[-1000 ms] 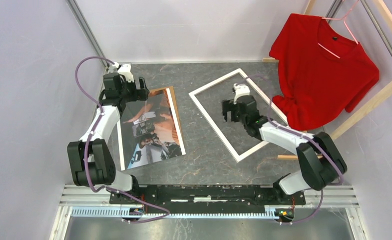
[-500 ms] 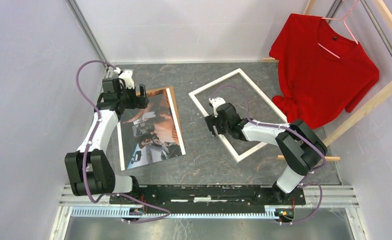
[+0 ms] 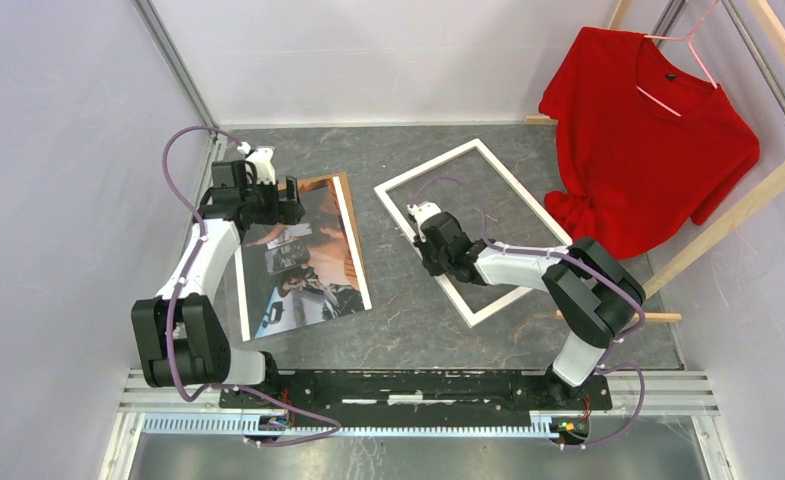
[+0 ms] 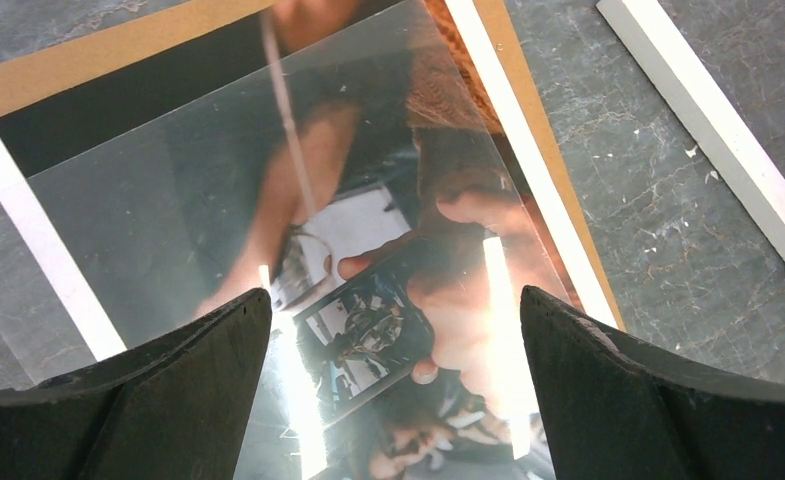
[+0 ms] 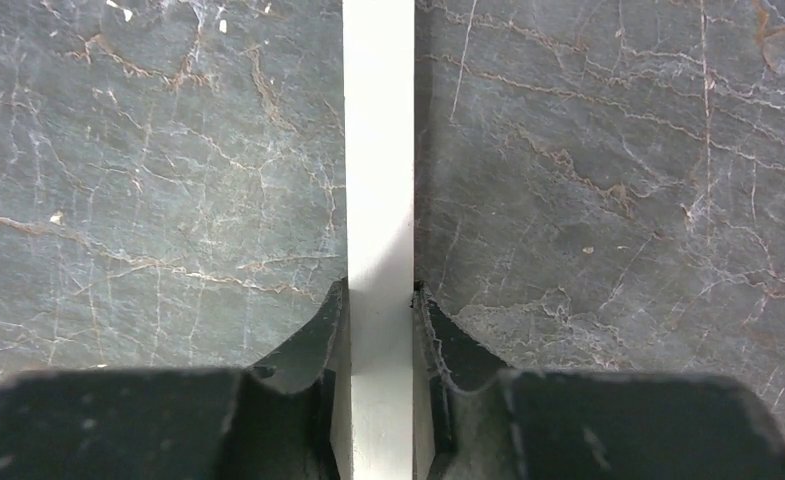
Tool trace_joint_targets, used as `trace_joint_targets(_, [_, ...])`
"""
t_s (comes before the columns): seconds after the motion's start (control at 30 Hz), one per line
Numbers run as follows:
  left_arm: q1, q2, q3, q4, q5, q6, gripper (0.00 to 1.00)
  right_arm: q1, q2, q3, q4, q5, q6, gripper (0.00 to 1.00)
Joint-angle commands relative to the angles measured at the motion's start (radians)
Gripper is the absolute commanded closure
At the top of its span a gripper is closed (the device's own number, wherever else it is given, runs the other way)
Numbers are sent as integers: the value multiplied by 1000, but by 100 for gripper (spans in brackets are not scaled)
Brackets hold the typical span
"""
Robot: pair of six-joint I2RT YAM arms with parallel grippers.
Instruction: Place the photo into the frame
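Next, my right gripper lifts the frame's bar toward the photo's nearer border, to the gripper's left in the top view, tilting the flat-lying frame upright before releasing.
The photo, a dark and orange-red print with a white border, lies face up on the left of the table. A glossy clear sheet covers part of it. My left gripper hovers over the print's upper part, open, with the picture of a phone showing between its fingers. The white frame lies tilted at centre right. My right gripper is low on the frame's left rail, and both jaws press against the rail's sides.
A brown hardboard sheet lies under the photo, and its edge shows along the top and right. A red shirt hangs on a pink hanger from a bare-wood rack at the back right. Pale walls stand close on the left and behind.
My right gripper moved left from inside the frame to its left rail and shut on it; the frame shifted slightly left. My left gripper drifted right over the photo, still open.
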Motion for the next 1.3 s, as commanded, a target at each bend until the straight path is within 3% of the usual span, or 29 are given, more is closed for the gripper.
trace_joint_targets(0.0, [-28,-1,-11,-2,40,38,0,3,-10,102,-73,44,34,84])
trace_joint_targets(0.27, [-66,16,-50,1,63,57,0,3,-21,379,-250,-18,181,100])
trace_joint_targets(0.43, [-101,4,-42,1,78,58,0,3,-32,540,-307,-110,332,100])
trace_joint_targets(0.7, [-102,-49,17,1,113,7,0,4,-65,679,-254,-248,555,100])
trace_joint_targets(0.97, [-103,-109,47,1,147,-46,0,1,-63,776,-212,-369,777,100])
trace_joint_targets(1.27, [-103,-170,74,28,190,-75,0,-6,-76,699,-35,-511,1017,100])
